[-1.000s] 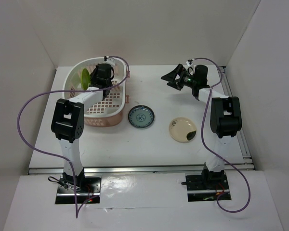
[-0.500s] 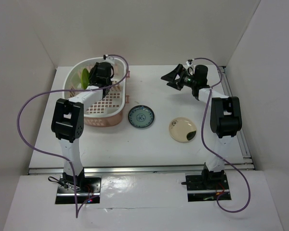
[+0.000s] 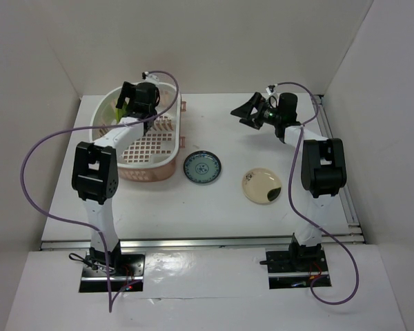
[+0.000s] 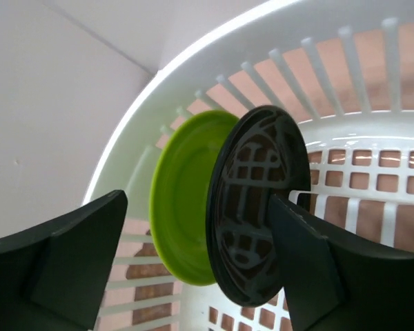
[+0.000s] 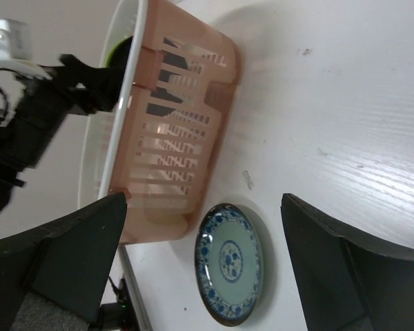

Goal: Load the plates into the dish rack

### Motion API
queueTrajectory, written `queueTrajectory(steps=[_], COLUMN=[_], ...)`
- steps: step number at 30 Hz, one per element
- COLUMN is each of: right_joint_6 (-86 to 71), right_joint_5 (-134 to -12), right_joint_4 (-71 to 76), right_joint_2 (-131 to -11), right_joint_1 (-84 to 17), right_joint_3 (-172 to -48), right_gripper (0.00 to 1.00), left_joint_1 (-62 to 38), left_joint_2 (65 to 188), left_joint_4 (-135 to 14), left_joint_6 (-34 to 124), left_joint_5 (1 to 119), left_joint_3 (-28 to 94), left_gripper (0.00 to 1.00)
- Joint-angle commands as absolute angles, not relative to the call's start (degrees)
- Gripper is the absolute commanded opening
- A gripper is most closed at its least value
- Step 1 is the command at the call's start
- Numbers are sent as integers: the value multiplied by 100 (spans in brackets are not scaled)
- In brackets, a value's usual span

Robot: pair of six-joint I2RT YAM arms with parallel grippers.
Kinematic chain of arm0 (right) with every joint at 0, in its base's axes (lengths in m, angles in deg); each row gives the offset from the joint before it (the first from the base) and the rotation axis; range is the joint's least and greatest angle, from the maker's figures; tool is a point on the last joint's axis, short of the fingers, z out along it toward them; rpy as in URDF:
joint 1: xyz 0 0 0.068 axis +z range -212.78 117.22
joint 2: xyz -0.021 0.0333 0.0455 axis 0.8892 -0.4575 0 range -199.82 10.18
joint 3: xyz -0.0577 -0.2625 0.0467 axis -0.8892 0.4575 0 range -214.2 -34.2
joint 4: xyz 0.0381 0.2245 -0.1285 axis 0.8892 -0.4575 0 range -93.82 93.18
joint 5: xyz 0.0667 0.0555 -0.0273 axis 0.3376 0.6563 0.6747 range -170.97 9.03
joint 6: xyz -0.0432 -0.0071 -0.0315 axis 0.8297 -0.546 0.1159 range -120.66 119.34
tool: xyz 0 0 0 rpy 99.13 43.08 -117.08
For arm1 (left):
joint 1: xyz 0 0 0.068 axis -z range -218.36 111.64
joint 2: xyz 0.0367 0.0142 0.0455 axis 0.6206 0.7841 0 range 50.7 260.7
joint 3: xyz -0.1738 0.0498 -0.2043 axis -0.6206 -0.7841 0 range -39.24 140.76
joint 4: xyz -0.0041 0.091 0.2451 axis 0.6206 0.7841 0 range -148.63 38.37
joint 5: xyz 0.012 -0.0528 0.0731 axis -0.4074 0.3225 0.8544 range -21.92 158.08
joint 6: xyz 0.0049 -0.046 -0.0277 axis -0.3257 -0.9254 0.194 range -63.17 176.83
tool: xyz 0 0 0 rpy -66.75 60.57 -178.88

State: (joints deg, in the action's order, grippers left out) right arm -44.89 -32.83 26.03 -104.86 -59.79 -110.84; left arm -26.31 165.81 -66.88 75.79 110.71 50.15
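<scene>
My right gripper is about to bring its fingers back and down around the dark-patched rim [image 3: 277, 196], because the cream plate, outside the rack [image 3: 155, 148], is below and back from it.
The pale pink dish rack [image 3: 155, 148] stands at the back left. Inside it, a lime green plate [image 4: 181, 207] and a glossy black plate [image 4: 252, 207] stand on edge side by side. My left gripper [image 4: 199, 203] hovers open just above them; its fingers straddle both plates without touching. From above, that gripper [image 3: 126, 103] covers the black plate, and a sliver of green plate [image 3: 119, 113] shows. A blue-green patterned plate [image 3: 202, 167] and a cream plate [image 3: 263, 185] with a dark patch lie flat on the table. My right gripper [image 3: 245, 112] hangs open and empty at the back right.
In the right wrist view, the rack's slotted side wall [image 5: 172, 138] is just left of the blue-green plate [image 5: 229, 263], with my left gripper at the upper left. White walls enclose the table on three sides. A metal rail [image 3: 193, 241] runs along the near edge.
My left gripper has opened and let go of the black plate, which now stands in the rack beside the green one. The gripper has risen slightly. The right arm is still.
</scene>
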Motion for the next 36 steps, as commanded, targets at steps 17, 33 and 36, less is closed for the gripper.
queueTrajectory(steps=[17, 33, 36], right_joint_6=[-1999, -2086, -2517], right_joint_5=[-4210, -6787, -6647], right_joint_4=[-269, -797, -939], right_joint_2=[-10567, -6409, -6014], right_joint_1=[-5961, -6761, -6840], right_joint_3=[-12262, -8501, -8011], right_gripper=[90, 94, 94], left_joint_1=[-2641, -937, -761], left_joint_2=[14238, 14096, 14167], left_joint_4=[-3815, -4483, -4536], left_joint_6=[3382, 2520, 2327], left_joint_5=[5167, 3566, 3451], left_joint_3=[6510, 5718, 5718], left_gripper=[100, 100, 100])
